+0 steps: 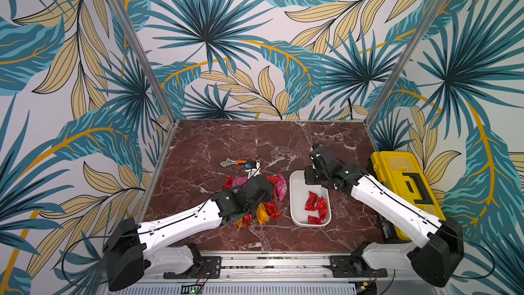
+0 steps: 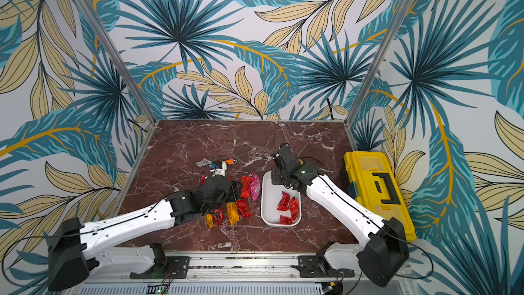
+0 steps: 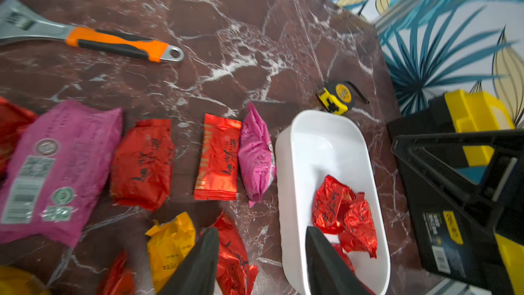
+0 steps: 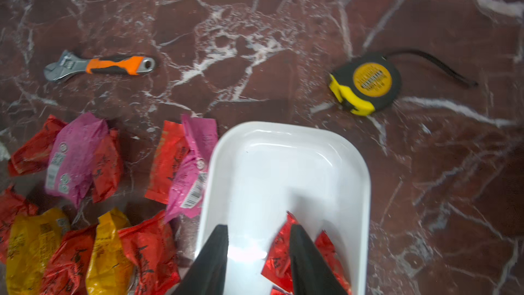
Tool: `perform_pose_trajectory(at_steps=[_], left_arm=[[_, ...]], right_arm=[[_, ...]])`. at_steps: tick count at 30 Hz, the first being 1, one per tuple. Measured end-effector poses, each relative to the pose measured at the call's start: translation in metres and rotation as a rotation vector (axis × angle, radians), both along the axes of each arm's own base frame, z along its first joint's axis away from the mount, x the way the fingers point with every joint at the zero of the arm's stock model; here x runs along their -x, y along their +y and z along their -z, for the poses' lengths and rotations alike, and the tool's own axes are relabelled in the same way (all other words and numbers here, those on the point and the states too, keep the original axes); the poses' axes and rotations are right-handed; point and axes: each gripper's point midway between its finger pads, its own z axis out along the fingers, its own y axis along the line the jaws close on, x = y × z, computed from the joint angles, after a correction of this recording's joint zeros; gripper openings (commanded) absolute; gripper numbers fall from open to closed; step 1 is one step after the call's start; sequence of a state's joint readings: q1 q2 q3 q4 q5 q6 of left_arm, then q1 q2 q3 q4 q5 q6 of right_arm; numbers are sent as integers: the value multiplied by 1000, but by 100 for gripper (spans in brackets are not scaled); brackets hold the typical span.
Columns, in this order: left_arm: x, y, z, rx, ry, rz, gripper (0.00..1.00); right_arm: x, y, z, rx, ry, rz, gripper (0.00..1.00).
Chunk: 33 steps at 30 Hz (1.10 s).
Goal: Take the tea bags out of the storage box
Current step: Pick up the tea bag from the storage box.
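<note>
My left gripper will next move open over the rim of the storage box (image 1: 300,187) and down onto the tea bag nearest the middle of the box, because red tea bags are still inside.
The storage box (image 1: 300,187) (image 2: 269,194) is a shallow white tub on the marble table, right of centre. Three crinkly red tea bags (image 1: 316,207) (image 3: 343,214) lie at its near end. Several red, yellow and pink tea bags (image 1: 272,211) (image 4: 167,163) lie on the table just left of the box. My left gripper (image 3: 261,234) is open and holds nothing; one finger hangs over a red bag on the table, the other over the box (image 3: 320,143). My right gripper (image 4: 258,229) is open over the inside of the box (image 4: 283,166), empty, with one finger above a red bag (image 4: 279,256).
An orange-handled wrench (image 1: 234,162) (image 4: 113,65) lies behind the loose bags. A yellow tape measure (image 4: 365,83) (image 3: 337,97) sits just beyond the box's far end. A big yellow toolbox (image 1: 405,185) (image 2: 374,185) stands at the table's right edge, close to the right arm.
</note>
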<state>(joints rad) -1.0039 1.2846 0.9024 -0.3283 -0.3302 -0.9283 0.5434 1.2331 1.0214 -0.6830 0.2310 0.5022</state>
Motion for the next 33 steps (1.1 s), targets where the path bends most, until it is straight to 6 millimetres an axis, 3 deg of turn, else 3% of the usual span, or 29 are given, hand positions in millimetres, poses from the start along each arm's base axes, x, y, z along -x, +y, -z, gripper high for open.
perform_pose_trajectory(at_steps=[5, 10, 14, 18, 28, 33], left_arm=[[3, -58, 9, -75, 13, 165, 56], [11, -119, 21, -105, 42, 340, 56], [18, -146, 40, -139, 88, 429, 56], [21, -160, 62, -173, 145, 473, 56], [13, -179, 103, -223, 228, 455, 46], [3, -186, 117, -227, 249, 424, 33]], right_arm=[[35, -51, 11, -75, -24, 166, 43], [62, -66, 15, -145, -66, 223, 43], [76, -69, 33, -168, -22, 251, 43], [88, -72, 46, -191, 6, 279, 44], [91, -73, 44, -224, -6, 307, 45], [91, -73, 44, -225, -6, 309, 45]])
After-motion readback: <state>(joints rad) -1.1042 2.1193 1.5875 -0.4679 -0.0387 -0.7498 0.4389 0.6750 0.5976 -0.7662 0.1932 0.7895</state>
